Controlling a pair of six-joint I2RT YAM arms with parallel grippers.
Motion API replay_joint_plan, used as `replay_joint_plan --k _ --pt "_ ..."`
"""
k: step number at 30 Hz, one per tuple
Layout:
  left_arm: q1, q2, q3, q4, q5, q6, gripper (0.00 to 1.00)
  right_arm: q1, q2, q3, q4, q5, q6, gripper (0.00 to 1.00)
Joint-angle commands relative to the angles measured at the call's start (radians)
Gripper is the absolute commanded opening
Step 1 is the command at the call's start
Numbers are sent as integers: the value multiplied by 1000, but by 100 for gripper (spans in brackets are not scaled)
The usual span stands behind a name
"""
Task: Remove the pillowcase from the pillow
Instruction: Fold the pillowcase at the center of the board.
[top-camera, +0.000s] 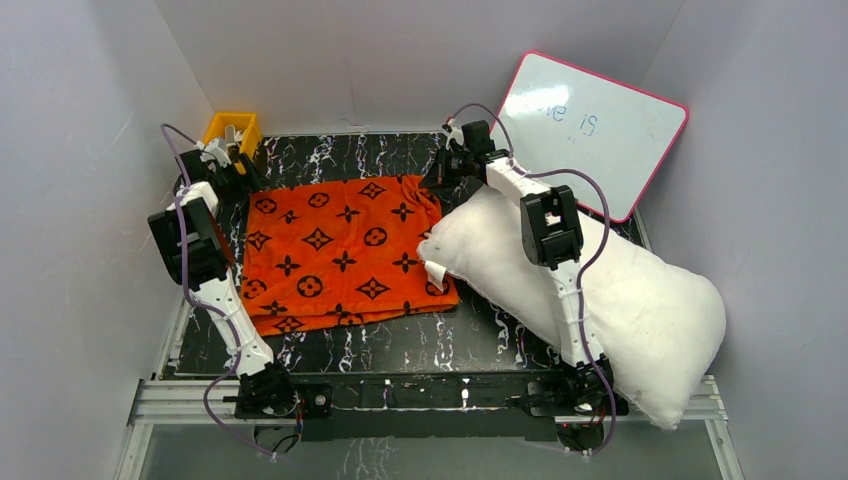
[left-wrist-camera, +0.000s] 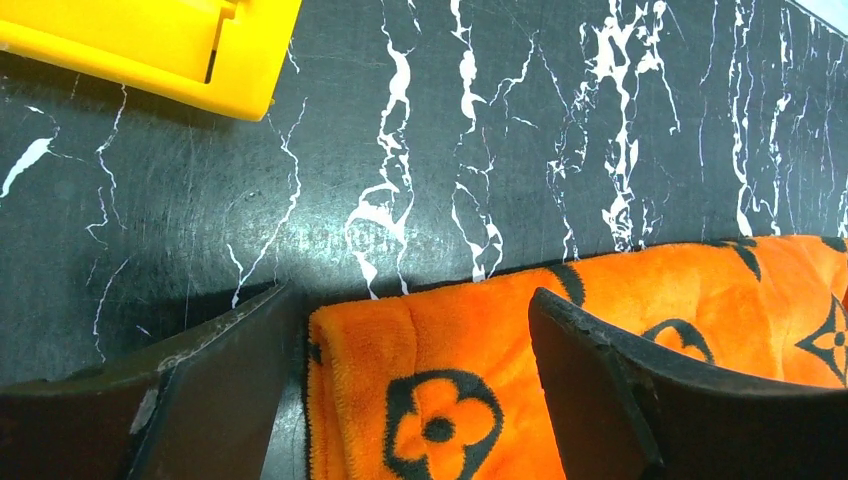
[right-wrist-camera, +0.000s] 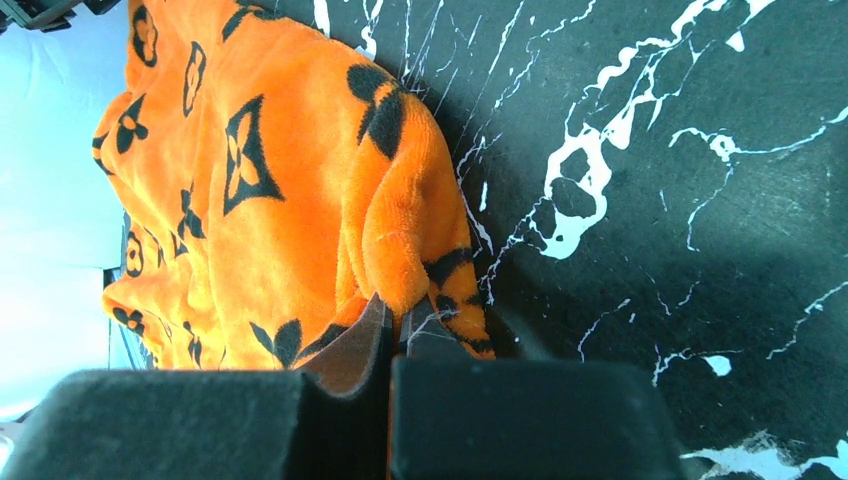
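Next, my right gripper draws back and releases the fold by the pillowcase's near edge (top-camera: 348, 319). That edge lies back from the gripper, to its left in the top view.
The orange pillowcase (top-camera: 340, 250) with black motifs lies flat on the black marble table (top-camera: 400, 340), left of the white pillow (top-camera: 640, 300), which sits bare at the right and overhangs the table's near right edge. My left gripper (top-camera: 235, 180) is at the cover's far left corner. In the left wrist view it (left-wrist-camera: 415, 295) stands open, one finger on each side of the folded corner of the pillowcase (left-wrist-camera: 600, 330). My right gripper (top-camera: 440, 170) is at the far right corner. In the right wrist view it (right-wrist-camera: 395, 305) is shut on a bunched fold of the pillowcase (right-wrist-camera: 260, 200).
A yellow bin (top-camera: 232, 130) stands at the far left corner, just beyond the left gripper, and shows again as the yellow bin (left-wrist-camera: 150, 40). A pink-framed whiteboard (top-camera: 590, 125) leans against the back right wall. Grey walls enclose the table on three sides.
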Motion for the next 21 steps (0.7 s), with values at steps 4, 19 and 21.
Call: replay_joint_plan --k 4,19,21 --pt "-6 34 -23 -26 -49 18 74 -12 -24 3 51 -47 10 0" --pt "17 -25 -136 -73 -75 49 47 -15 -40 -5 50 -58 21 0" --pt "19 -23 -136 -79 -102 45 39 -15 -46 -9 51 -58 21 0"
